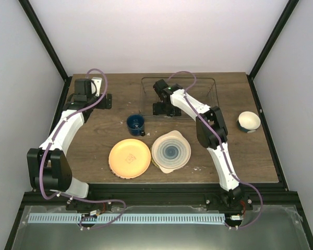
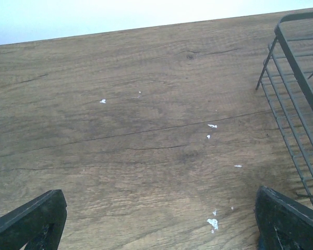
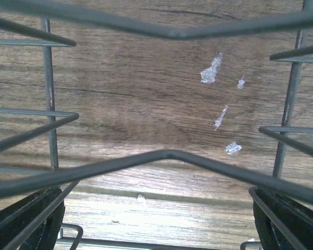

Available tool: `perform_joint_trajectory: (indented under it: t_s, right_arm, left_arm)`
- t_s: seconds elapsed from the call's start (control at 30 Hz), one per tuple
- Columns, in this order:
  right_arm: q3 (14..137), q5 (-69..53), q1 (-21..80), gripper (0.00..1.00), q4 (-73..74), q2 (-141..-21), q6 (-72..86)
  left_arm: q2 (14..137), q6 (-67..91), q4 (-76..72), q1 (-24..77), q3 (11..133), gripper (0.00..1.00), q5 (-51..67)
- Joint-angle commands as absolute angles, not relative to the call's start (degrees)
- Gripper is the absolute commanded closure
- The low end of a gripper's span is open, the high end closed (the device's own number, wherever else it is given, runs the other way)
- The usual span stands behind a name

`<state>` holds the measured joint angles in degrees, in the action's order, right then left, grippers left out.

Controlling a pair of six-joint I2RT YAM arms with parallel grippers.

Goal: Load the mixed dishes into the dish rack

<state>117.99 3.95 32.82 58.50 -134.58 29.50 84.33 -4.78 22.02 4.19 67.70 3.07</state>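
Next, my left gripper moves down and back toward the dark blue mug, then onto the mug's rim (image 1: 129, 119) (image 2: 261, 242) opposite its handle.
The wire dish rack (image 1: 201, 86) stands at the back middle of the table, with no dishes in it. My right gripper (image 1: 166, 110) is open and reaches down into the rack's front left part. In the right wrist view its wires (image 3: 167, 154) cross over bare wood between my open fingers (image 3: 26, 221). My left gripper (image 1: 91, 102) is open and empty at the far left, with the rack's corner (image 2: 297, 104) to its right. The dark blue mug (image 1: 136, 124), the orange-yellow plate (image 1: 129, 158) and the ringed cream plate (image 1: 170, 151) lie in front of the rack. The white-and-blue bowl (image 1: 248, 121) sits at the right.
The wooden table (image 1: 94, 140) is framed by black posts and white walls. Small white flecks (image 2: 213, 223) mark the wood. The right arm's forearm (image 1: 211, 130) passes between the cream plate and the bowl.
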Motion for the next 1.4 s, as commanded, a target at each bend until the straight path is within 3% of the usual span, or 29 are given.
perform_joint_trajectory:
  t_s: [0.0, 0.5, 0.83, 1.2, 1.37]
  right_arm:
    - [117.34, 4.30, 34.19, 0.00, 60.58, -132.09, 29.96]
    - [125.53, 7.65, 34.19, 0.00, 64.22, -132.82, 28.63]
    - [128.49, 10.23, 34.19, 0.00, 68.32, -130.46, 27.11]
    - [125.30, 15.03, 34.20, 0.00, 63.87, -118.48, 18.94]
    - [117.63, 11.66, 34.11, 0.00, 59.25, -111.46, 15.87]
  left_arm:
    - [83.49, -5.19, 21.97, 4.48, 67.43, 0.00, 3.94]
    - [83.86, -4.77, 22.42, 4.48, 67.65, 0.00, 3.72]
    - [83.72, -2.98, 30.91, 8.02, 66.75, 0.00, 4.72]
    - [87.76, -0.22, 34.07, 11.94, 65.88, 0.00, 10.95]
    - [91.09, -0.14, 34.18, 15.72, 67.74, 0.00, 11.89]
